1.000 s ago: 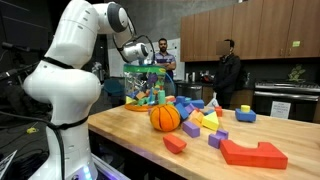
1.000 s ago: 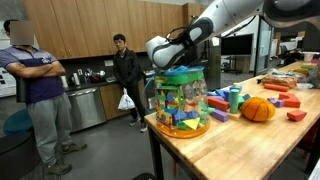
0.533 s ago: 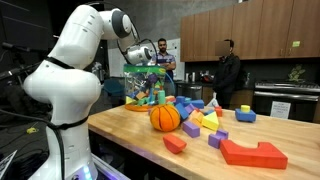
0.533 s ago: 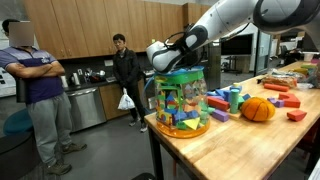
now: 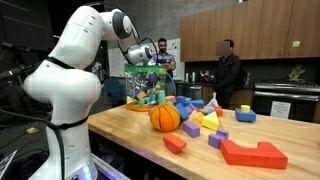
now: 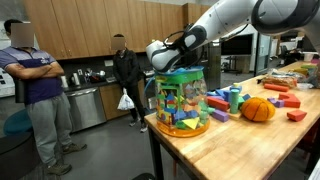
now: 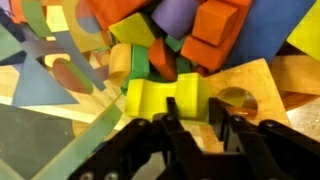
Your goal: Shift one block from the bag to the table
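Note:
The yellow block should next go up past the bag's rim with my gripper, then toward the table's loose blocks beside the bag around my gripper for release.
The bag (image 5: 148, 88) (image 6: 180, 100) stands upright at the end of the table (image 5: 125, 128) (image 6: 250, 140), full of small coloured blocks. My gripper (image 5: 141, 62) (image 6: 172, 66) reaches down into its open top. In the wrist view the gripper (image 7: 192, 118) sits over a yellow block (image 7: 150, 97) with a notch in its near edge. One finger stands in the notch and the other against the block's right side, so the jaws pinch its right lobe. Orange, red, purple and green blocks lie around it inside the bag.
An orange ball (image 5: 165, 117) (image 6: 258, 110) and loose blocks lie on the table beside the bag, with a large red block (image 5: 252, 152) near the front. Two people (image 6: 35, 85) (image 6: 124, 75) stand close to the table's end. Kitchen cabinets line the back.
The gripper has dropped slightly into the bag's mouth and its fingers have drawn together onto the yellow block. A person in the background has shifted a little.

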Available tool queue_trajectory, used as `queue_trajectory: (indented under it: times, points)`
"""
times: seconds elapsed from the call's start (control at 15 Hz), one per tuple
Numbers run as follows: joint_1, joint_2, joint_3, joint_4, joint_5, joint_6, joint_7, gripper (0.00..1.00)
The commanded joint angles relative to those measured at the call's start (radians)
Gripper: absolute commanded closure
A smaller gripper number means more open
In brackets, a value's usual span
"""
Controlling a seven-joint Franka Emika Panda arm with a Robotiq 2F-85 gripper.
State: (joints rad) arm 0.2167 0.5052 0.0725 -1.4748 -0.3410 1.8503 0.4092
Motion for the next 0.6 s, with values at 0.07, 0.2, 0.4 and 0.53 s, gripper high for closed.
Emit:
queue_trajectory:
  times: [0.07,0.2,0.4,0.53]
  points:
    - [0.017,-0.01,-0.026,0.018,0.015,-0.018,0.001,0.89]
    - [0.018,-0.04,-0.03,-0.003,0.006,0.001,0.015,0.89]
    - [0.023,-0.094,-0.039,-0.027,-0.016,0.028,0.04,0.89]
    - [0.027,-0.144,-0.044,-0.047,-0.039,0.048,0.053,0.89]
